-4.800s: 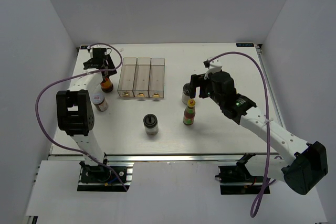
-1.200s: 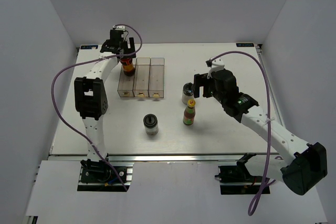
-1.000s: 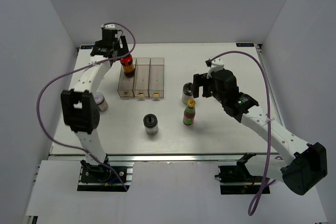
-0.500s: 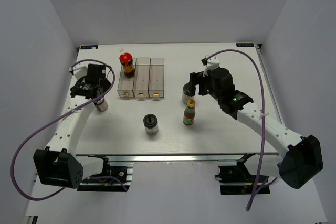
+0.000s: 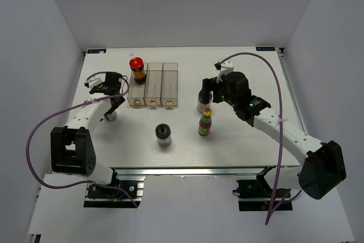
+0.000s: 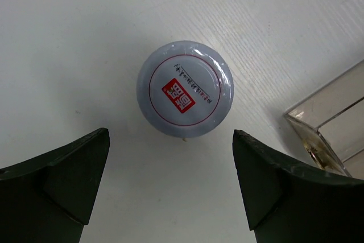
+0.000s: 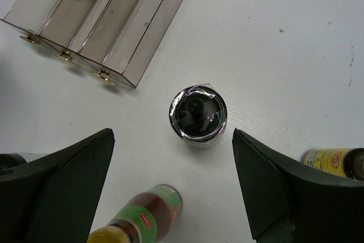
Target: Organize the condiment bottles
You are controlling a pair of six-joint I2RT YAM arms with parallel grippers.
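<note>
The lid of the pale-capped bottle lines up with the gap between my left gripper's open fingers, so my left gripper needs to move down onto the bottle next, with its fingers going down around the lid.
A pale-capped bottle [image 6: 185,96] with a red mark on its lid stands on the table [image 5: 239,66] left of the rack, and shows in the top view [image 5: 107,116]. My left gripper [image 6: 170,189] is open above it, with a finger on each side, not touching; it is in the top view [image 5: 112,102]. The red-capped bottle [image 5: 136,69] stands in the rack's left slot. My right gripper [image 7: 170,189] is open above a black-capped jar [image 7: 198,113]; it shows in the top view [image 5: 206,90]. The yellow-capped bottle [image 5: 205,122] stands just near of that jar [image 5: 200,105]. A second black-capped jar [image 5: 163,135] stands at front centre.
The clear three-slot rack [image 5: 153,83] lies at back centre-left; its corner shows in the left wrist view [image 6: 333,135] and its slots in the right wrist view [image 7: 105,24]. A yellow-labelled item [image 7: 333,162] peeks out at the right finger in the right wrist view.
My left arm left the red-capped bottle standing in the rack's left slot and swung down-left to hover over the pale-capped bottle. My right gripper shifted slightly left over the jar.
</note>
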